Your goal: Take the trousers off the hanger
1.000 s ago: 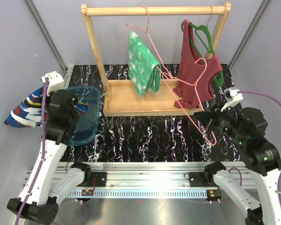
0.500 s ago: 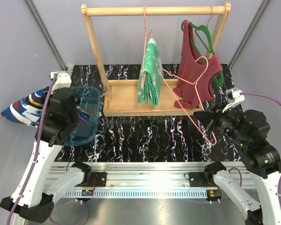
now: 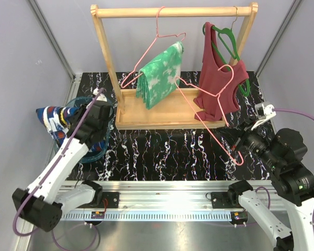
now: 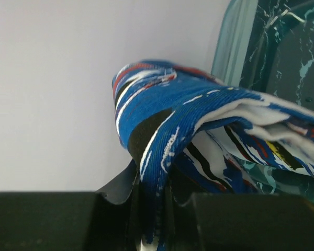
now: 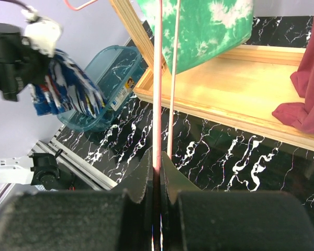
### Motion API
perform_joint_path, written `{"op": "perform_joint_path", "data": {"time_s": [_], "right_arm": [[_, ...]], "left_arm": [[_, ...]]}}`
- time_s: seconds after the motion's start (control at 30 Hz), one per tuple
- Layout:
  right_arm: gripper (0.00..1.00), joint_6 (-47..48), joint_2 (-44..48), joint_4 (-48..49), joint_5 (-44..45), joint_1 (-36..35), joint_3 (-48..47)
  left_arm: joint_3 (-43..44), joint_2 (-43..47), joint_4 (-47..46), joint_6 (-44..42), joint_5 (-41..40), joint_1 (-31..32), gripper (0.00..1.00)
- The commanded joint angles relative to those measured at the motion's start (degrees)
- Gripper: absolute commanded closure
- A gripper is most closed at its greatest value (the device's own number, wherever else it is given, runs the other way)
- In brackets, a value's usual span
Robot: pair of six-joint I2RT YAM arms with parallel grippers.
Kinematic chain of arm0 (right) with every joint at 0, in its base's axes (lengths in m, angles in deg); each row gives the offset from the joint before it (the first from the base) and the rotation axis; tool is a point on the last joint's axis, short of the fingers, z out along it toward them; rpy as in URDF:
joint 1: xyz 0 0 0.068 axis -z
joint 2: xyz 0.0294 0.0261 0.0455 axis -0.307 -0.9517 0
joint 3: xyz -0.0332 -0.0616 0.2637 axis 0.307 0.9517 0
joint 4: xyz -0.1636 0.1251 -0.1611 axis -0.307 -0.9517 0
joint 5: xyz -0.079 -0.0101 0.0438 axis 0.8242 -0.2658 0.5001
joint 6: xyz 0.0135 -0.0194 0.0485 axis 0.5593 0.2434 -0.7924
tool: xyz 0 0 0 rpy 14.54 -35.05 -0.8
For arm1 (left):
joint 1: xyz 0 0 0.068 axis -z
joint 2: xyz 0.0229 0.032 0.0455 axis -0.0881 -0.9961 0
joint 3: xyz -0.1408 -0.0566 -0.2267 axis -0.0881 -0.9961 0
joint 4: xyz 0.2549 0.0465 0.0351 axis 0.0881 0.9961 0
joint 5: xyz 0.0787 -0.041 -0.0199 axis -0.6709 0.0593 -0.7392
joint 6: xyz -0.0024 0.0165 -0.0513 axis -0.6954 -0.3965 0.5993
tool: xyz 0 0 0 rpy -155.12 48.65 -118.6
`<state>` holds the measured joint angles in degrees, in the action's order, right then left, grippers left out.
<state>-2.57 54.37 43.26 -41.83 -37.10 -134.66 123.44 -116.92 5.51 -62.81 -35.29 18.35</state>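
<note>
The blue trousers hang over the bin's rim, so my left gripper needs to move down and toward the rack next and release them into the teal bin (image 3: 97,149) below it.
The blue trousers (image 3: 53,118) with red, white and black patches hang from my left gripper (image 3: 72,121), which is shut on a fold of them (image 4: 172,120); its jaws (image 4: 152,196) pinch the cloth. They hang over the left part of a teal bin (image 3: 97,149). The green-and-white trousers (image 3: 159,73) are draped on a pink hanger (image 3: 165,36) hooked on the wooden rail and hang tilted. My right gripper (image 3: 240,142) is shut on the wire of a second, bare pink hanger (image 5: 157,104), held low at the right (image 5: 158,162).
A wooden rack (image 3: 172,11) stands on a wooden base (image 3: 167,117) at the back. A maroon tank top (image 3: 220,89) hangs on a green hanger at its right end. Grey walls close both sides.
My left arm has swung the blue trousers rightward from beside the wall to the bin. The green trousers and their hanger have swung and now hang tilted. My right arm drew back slightly.
</note>
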Motion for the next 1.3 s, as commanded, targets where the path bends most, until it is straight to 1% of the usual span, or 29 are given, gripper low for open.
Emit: {"op": "perform_joint_path", "data": {"time_s": [0.0, 0.07, 0.1, 0.17, 0.2, 0.23, 0.27, 0.33, 0.43, 0.47, 0.53, 0.6, 0.63, 0.67, 0.7, 0.73, 0.77, 0.8, 0.87, 0.9, 0.93, 1.0, 1.03, 1.07, 1.13, 1.17, 1.23, 1.27], "right_arm": [[1.00, 0.1, 1.2, 3.6, -1.0, 0.0, -0.2], [1.00, 0.3, 1.7, 3.0, -0.6, 0.0, -0.3], [1.00, 0.4, 1.8, 2.9, -0.4, -0.1, -0.3], [1.00, 0.4, 2.0, 2.8, -0.5, 0.0, -0.3], [1.00, 0.3, 2.0, 2.7, -0.6, 0.0, -0.3], [1.00, 0.4, 2.0, 2.6, -0.9, 0.0, -0.3], [1.00, 0.3, 2.0, 2.5, -0.9, 0.0, -0.6], [1.00, 0.3, 1.9, 2.2, -0.9, 0.0, -0.6], [1.00, 0.2, 1.9, 2.1, -0.7, 0.0, -0.8], [1.00, 0.2, 1.7, 2.2, -0.7, -0.1, -0.8], [1.00, 0.0, 1.7, 2.4, -0.7, 0.0, -0.7], [1.00, -0.2, 1.6, 2.9, -0.7, 0.0, -0.4], [1.00, -0.3, 1.6, 2.9, -0.7, 0.0, -0.3], [1.00, -0.5, 1.5, 3.2, -0.6, 0.0, 0.0], [1.00, -0.4, 1.3, 3.4, -0.6, 0.0, 0.2], [1.00, -0.6, 1.2, 3.5, -0.6, 0.0, 0.4], [1.00, -0.7, 1.0, 3.5, -0.4, 0.0, 0.4], [1.00, -0.7, 0.8, 3.6, -0.3, -0.1, 0.5], [1.00, -0.7, 0.4, 3.4, -0.1, 0.0, 0.3], [1.00, -0.6, 0.2, 3.2, 0.1, 0.0, 0.2], [1.00, -0.5, 0.0, 3.0, 0.5, 0.0, -0.1], [1.00, -0.2, -0.4, 2.8, 1.1, 0.0, -0.3], [1.00, -0.1, -0.5, 2.8, 1.4, 0.0, -0.4], [1.00, 0.0, -0.9, 2.9, 1.9, -0.1, -0.3], [1.00, 0.2, -1.1, 3.1, 2.7, 0.0, -0.4], [1.00, 0.2, -1.7, 3.2, 2.8, -0.1, -0.4], [1.00, 0.3, -2.3, 3.7, 3.4, 0.0, -0.5], [1.00, 0.4, -2.9, 3.8, 3.7, 0.0, -0.9]], "left_arm": [[3.5, -6.1, -1.9, 1.5, -0.1, 0.2, 1.00], [5.5, -9.3, 1.6, 5.0, 1.5, 0.2, 1.00], [6.9, -12.5, 2.4, 7.9, 3.0, 0.1, 1.00], [7.5, -15.6, 3.3, 10.2, 3.9, -0.5, 1.00], [8.3, -18.4, 3.9, 13.5, 5.3, -1.2, 1.00], [8.9, -19.9, 4.7, 15.2, 6.8, -2.1, 1.00], [9.4, -21.3, 5.5, 18.7, 8.1, -4.2, 1.00], [9.9, -24.7, 5.6, 21.4, 10.7, -6.1, 1.00], [8.2, -27.3, 1.5, 21.4, 10.7, -7.6, 1.00], [7.7, -27.9, -1.2, 20.4, 11.2, -7.9, 1.00], [7.4, -28.8, -3.1, 19.0, 12.6, -8.2, 1.00], [7.6, -30.3, -5.3, 18.0, 14.5, -8.5, 0.97], [7.8, -30.9, -5.8, 17.7, 15.4, -8.6, 0.93], [8.0, -31.5, -6.7, 17.2, 17.6, -8.8, 0.85], [8.5, -31.7, -6.8, 17.1, 18.7, -8.8, 0.56], [9.0, -32.0, -6.6, 17.1, 19.2, -8.8, 0.49], [10.0, -32.2, -5.6, 17.5, 19.5, -8.8, 0.44], [10.7, -31.7, -4.9, 18.1, 19.7, -8.9, 0.35], [12.5, -29.4, -2.6, 19.5, 19.1, -8.9, 0.28], [13.0, -28.2, -1.8, 19.7, 18.9, -8.9, 0.28], [13.7, -26.6, -0.5, 19.7, 19.0, -9.0, 0.24], [15.3, -23.3, 1.1, 22.0, 20.8, -8.9, 0.20], [15.4, -19.4, 1.9, 22.6, 21.6, -8.9, 0.11], [15.4, -17.3, 2.5, 23.3, 25.3, -8.9, 0.01], [14.3, -11.2, 2.0, 23.5, 29.6, -8.9, 0.01], [13.4, -9.3, 1.1, 24.0, 33.8, -8.9, 0.01], [11.4, -5.6, -0.9, 25.1, 35.2, -9.2, 0.01], [11.1, -5.1, -1.4, 27.2, 35.1, -9.6, 0.01]]}}
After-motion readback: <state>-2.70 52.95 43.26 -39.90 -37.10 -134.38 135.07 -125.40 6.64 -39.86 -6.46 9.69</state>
